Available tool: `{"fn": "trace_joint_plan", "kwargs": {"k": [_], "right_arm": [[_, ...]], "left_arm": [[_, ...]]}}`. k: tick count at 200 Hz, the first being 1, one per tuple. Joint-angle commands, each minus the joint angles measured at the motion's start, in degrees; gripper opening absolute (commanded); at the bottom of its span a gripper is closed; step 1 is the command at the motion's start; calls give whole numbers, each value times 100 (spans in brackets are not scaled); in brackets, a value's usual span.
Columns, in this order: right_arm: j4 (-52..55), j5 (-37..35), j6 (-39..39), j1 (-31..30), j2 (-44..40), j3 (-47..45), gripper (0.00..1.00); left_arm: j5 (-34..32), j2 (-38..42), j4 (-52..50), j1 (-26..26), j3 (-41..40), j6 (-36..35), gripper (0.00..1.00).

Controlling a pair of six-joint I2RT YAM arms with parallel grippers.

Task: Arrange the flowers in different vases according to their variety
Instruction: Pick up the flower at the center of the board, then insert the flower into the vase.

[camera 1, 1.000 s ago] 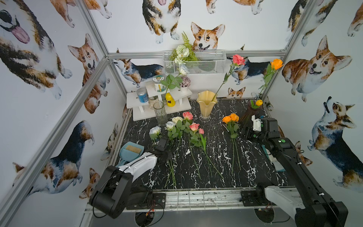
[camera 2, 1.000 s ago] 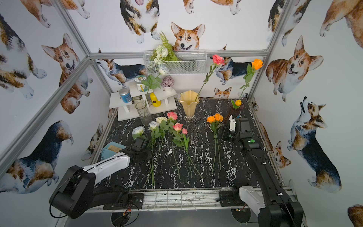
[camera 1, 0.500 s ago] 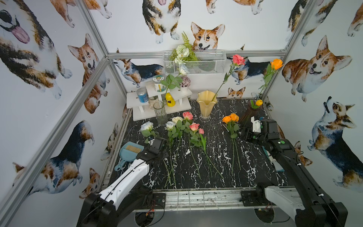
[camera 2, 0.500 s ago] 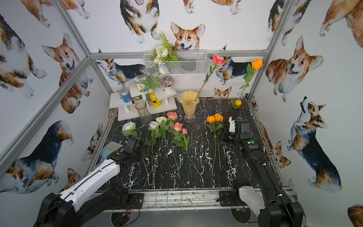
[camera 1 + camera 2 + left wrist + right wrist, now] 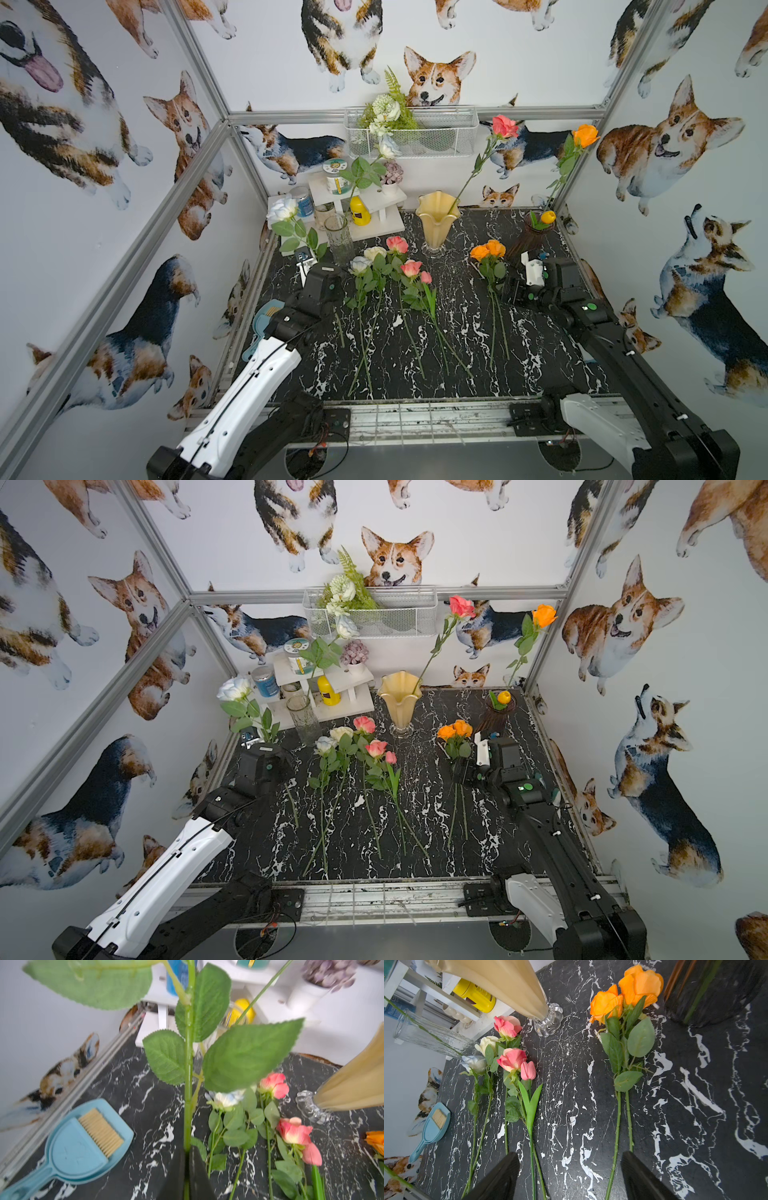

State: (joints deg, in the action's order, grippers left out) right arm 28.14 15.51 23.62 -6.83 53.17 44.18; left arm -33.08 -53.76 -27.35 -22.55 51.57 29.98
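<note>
Next, the left gripper rises outward and over the opening of the clear glass vase (image 5: 338,239) and releases the white rose's stem, since another white rose stands there.
My left gripper (image 5: 187,1153) is shut on the green stem of a white rose (image 5: 282,208), holding it upright just left of the clear glass vase (image 5: 338,239). That vase holds another white rose (image 5: 388,145). The creamy-yellow vase (image 5: 436,220) holds a pink rose (image 5: 505,126). The dark purple vase (image 5: 528,241) holds an orange rose (image 5: 585,135) and a yellow bud. On the black marble lie two white roses (image 5: 360,264), pink flowers (image 5: 411,268) and two orange roses (image 5: 627,993). My right gripper (image 5: 570,1157) is open low over the orange stems.
A blue dustpan with a brush (image 5: 266,320) lies at the left edge. A white stepped shelf (image 5: 374,208) at the back left carries jars, a yellow bottle and a purple flower pot. Above it hangs a wire basket (image 5: 436,133) with a fern bouquet.
My left arm has lifted the white rose off the table and carried it up and back toward the glass vase. The right arm has barely moved.
</note>
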Motion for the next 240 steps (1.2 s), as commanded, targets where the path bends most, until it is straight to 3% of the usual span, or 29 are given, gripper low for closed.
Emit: {"fn": "trace_joint_plan", "kwargs": {"k": [1, 37, 83, 156, 240], "right_arm": [[-248, 31, 99, -25, -133, -41, 82], [-301, 75, 152, -40, -359, -194, 82], [-475, 200, 272, -59, -543, -358, 82], [-520, 206, 334, -64, -751, -436, 82], [-459, 34, 310, -64, -781, -411, 82]], "left_arm": [[-525, -207, 1032, 19, 346, -1270, 0], [-453, -723, 2643, 191, 718, -2655, 0], [266, -1611, 4110, 542, 1317, -3165, 0], [1045, -2969, 5593, 1183, 2173, -3311, 0], [1459, -3997, 6679, 1431, 2470, -2999, 0]]}}
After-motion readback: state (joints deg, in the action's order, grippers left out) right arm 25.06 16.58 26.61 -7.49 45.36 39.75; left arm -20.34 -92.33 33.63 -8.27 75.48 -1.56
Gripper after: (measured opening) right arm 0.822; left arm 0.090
